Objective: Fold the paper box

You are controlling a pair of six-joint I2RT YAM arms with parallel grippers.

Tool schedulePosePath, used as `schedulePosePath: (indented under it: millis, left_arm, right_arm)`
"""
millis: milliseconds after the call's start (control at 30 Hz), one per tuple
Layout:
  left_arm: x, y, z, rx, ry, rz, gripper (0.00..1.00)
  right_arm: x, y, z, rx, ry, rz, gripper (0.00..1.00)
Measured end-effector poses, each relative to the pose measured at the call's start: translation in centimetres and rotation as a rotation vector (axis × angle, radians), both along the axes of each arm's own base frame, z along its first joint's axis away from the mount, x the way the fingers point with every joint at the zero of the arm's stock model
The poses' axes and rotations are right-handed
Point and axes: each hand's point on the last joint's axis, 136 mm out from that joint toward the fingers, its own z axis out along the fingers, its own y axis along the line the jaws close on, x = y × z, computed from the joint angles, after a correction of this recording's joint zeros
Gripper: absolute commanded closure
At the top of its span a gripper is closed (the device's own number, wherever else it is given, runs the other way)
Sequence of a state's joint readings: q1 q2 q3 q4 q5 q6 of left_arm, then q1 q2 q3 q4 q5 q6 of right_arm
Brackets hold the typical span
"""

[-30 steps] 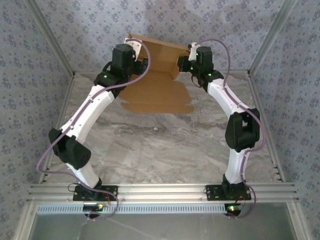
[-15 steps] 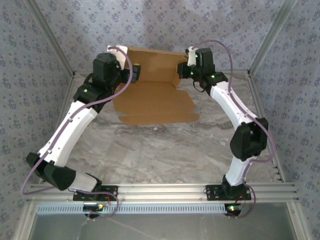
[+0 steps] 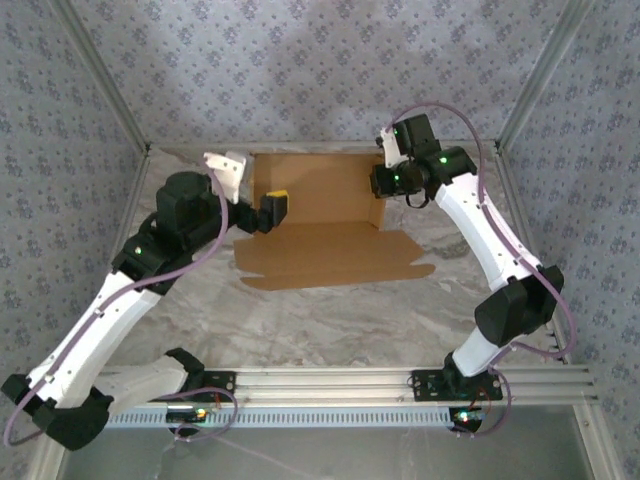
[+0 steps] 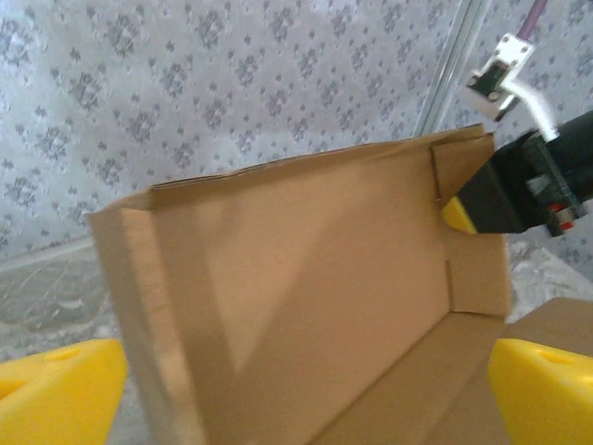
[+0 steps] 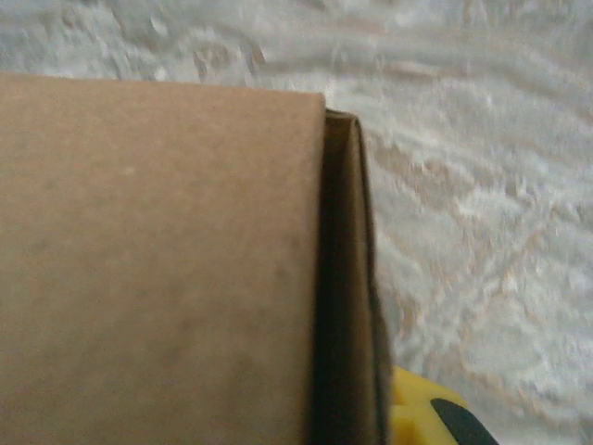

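Observation:
My right gripper moves down and draws back next, tipping down the panel (image 3: 318, 188) that stands upright, then releases its end, since the marble tabletop lies below the gripper.
The paper box (image 3: 325, 255) hangs half-formed above the marble table in my right gripper, its base tipped up on edge and its lid flap toward the arm bases. My right gripper (image 3: 382, 186) is shut on the right end of the base; in the left wrist view it (image 4: 505, 197) pinches the corner flap. In the right wrist view the box (image 5: 157, 260) covers the left, and my right gripper (image 5: 361, 417) shows one yellow finger (image 5: 417, 410). My left gripper (image 3: 274, 206) is open at the box's left end. Its yellow fingers (image 4: 56, 389) stand wide apart, with the base (image 4: 306, 269) ahead between them and nothing gripped.
Patterned walls enclose the table on three sides, with metal corner posts (image 3: 530, 90). The box's lid flap (image 3: 400, 272) reaches toward the right arm's forearm. Bare marble (image 3: 330, 330) lies between the box and the arm bases.
The box has come toward the near side and sits lower in the top view. My right gripper moved with it, still shut. My left arm swung back and left, its gripper staying open.

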State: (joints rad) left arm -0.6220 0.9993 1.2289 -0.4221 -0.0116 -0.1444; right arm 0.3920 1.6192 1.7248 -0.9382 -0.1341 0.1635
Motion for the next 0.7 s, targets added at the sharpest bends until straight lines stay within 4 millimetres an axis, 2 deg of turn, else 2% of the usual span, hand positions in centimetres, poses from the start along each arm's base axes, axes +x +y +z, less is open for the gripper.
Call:
schedulePosePath:
  millis: [67,233,300,467,567,667,700]
  left_arm:
    - [-0.3,0.7,-1.4,0.011,0.017,0.023,0.0]
    - [0.3,1.7,-2.9,0.017,0.035,0.098,0.01]
    - [0.5,1.8,-3.8,0.018,0.05,0.115,0.0]
    - [1.2,2.2,-5.8,0.022,0.093,0.158,0.0]
    - [1.7,2.6,-6.2,0.016,0.104,0.184,0.01]
    - [2.3,2.9,-6.4,-0.002,0.114,0.208,0.0]
    - [2.5,3.0,-6.6,-0.005,0.122,0.215,0.01]
  right_arm:
    - [-1.4,-0.4,-1.2,-0.036,0.064,0.016,1.0]
    - [-4.6,-1.5,-4.8,-0.132,0.234,0.055,0.97]
    - [-5.4,-1.9,-6.8,-0.18,0.306,0.067,0.95]
    - [-7.4,-2.8,-13.8,-0.337,0.519,0.096,0.87]
    - [-8.6,-2.7,-17.0,-0.387,0.609,0.125,0.72]
    - [-9.0,-2.3,-18.2,-0.389,0.634,0.151,0.45]
    - [-8.9,-2.2,-18.2,-0.385,0.629,0.158,0.38]
